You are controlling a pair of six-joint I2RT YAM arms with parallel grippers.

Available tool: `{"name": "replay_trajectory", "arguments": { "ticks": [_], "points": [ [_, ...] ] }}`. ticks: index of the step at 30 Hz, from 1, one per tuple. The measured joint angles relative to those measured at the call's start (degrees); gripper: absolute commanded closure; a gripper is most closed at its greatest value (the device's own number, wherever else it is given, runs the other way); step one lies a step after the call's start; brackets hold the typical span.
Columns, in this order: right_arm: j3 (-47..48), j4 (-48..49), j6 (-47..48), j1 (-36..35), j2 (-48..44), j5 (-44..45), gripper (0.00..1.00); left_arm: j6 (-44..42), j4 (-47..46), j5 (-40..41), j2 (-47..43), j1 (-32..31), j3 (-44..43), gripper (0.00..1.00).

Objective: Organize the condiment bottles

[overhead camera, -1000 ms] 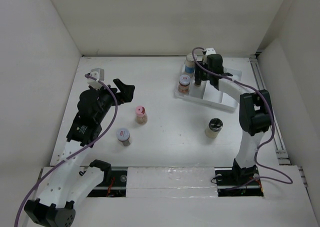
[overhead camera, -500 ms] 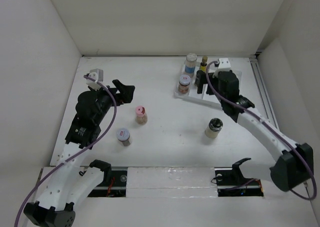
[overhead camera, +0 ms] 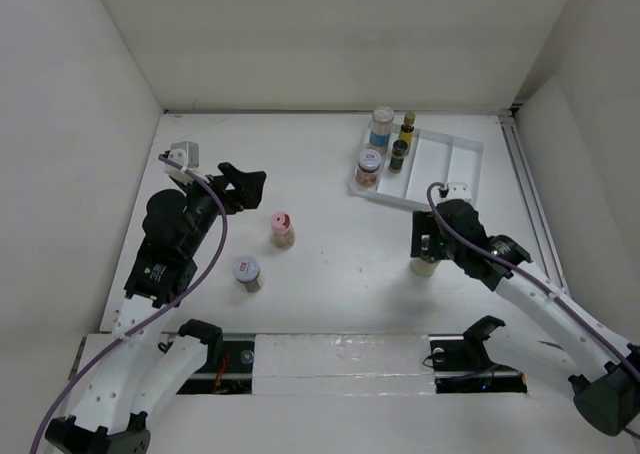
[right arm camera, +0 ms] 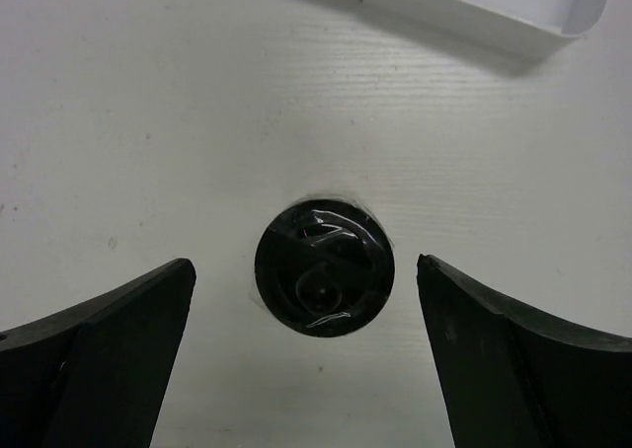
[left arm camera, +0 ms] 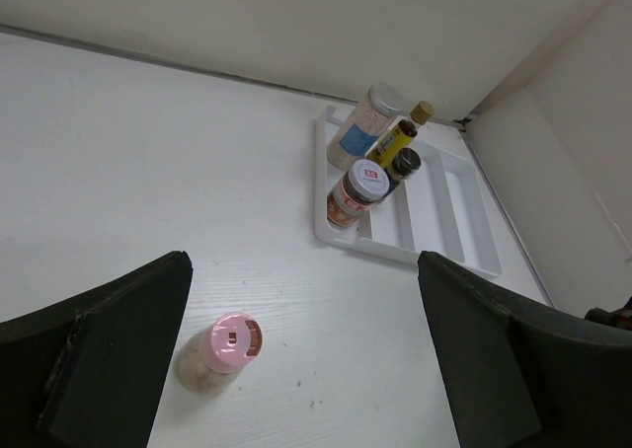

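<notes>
I will next lower my right gripper straight down around the jar's black cap [right arm camera: 325, 267] and close it, because its open fingers are already clear on both sides.
A black-capped jar [right arm camera: 324, 268] stands on the table straight below my open right gripper [right arm camera: 305, 265], a finger on each side and clear of it. From above, that gripper [overhead camera: 428, 249] hides most of the jar [overhead camera: 424, 267]. The white tray [overhead camera: 445, 164] holds a blue-labelled jar [overhead camera: 381, 127], a slim yellow bottle [overhead camera: 407, 126], a small dark bottle [overhead camera: 399, 154] and a red-labelled cap jar [overhead camera: 369, 167]. A pink-capped jar [overhead camera: 282, 230] and a silver-capped jar [overhead camera: 246, 272] stand loose. My left gripper [overhead camera: 248, 184] hovers open and empty, up-left of the pink jar [left arm camera: 225, 344].
The tray [left arm camera: 449, 201] has bare slots on its right side. White walls close the table at the back and both sides. A rail runs along the right edge [overhead camera: 530, 194].
My right arm has pulled back from the tray to above the black-capped jar, and its jaws have opened wide. The left arm has barely shifted.
</notes>
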State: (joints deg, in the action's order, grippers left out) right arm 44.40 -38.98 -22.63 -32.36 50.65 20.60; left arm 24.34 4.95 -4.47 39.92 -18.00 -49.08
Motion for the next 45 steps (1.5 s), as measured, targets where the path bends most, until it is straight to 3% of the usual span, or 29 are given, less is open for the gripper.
{"name": "replay_trajectory", "arguments": {
  "ticks": [3, 7, 11, 16, 21, 25, 30, 34, 45],
  "points": [
    [-0.8, -1.1, -1.3, 0.0, 2.3, -0.1, 0.00, 0.0, 0.0, 0.0, -0.8, 0.0, 0.0, 0.05],
    [-2.3, -0.6, -1.6, 0.2, 7.0, -0.9, 0.09, 0.0, 0.0, 0.0, -1.2, 0.0, 0.0, 0.05],
    [-2.4, 0.6, -1.4, 0.2, 9.2, -0.6, 0.30, 0.0, 0.0, -0.1, -1.2, 0.0, 0.0, 0.05],
    [-1.5, 0.7, -1.6, -1.6, 8.9, 2.3, 0.40, 0.0, 0.0, -0.1, -0.9, 0.0, 0.0, 0.05],
    [4.9, 1.7, 0.3, -4.1, 7.4, 5.1, 0.40, 0.0, 0.0, -0.2, -0.2, 0.0, 0.0, 0.04],
    [13.4, 9.2, 5.2, 0.1, 10.6, 5.9, 0.41, 0.0, 0.0, -0.5, 0.2, 0.0, 0.0, 0.04],
    [22.1, 21.3, 11.8, 12.8, 23.7, 3.0, 0.41, 0.0, 0.0, -0.7, 0.5, 0.0, 0.0, 0.04],
    [28.9, 24.5, 15.3, 20.0, 36.2, 0.1, 0.41, 0.0, 0.0, -0.7, 1.0, 0.0, 0.0, 0.04],
    [42.1, 26.7, 19.0, 26.8, 55.8, -9.2, 0.37, 0.0, 0.0, -0.5, 2.5, 0.0, 0.0, 0.04]
  ]
}}
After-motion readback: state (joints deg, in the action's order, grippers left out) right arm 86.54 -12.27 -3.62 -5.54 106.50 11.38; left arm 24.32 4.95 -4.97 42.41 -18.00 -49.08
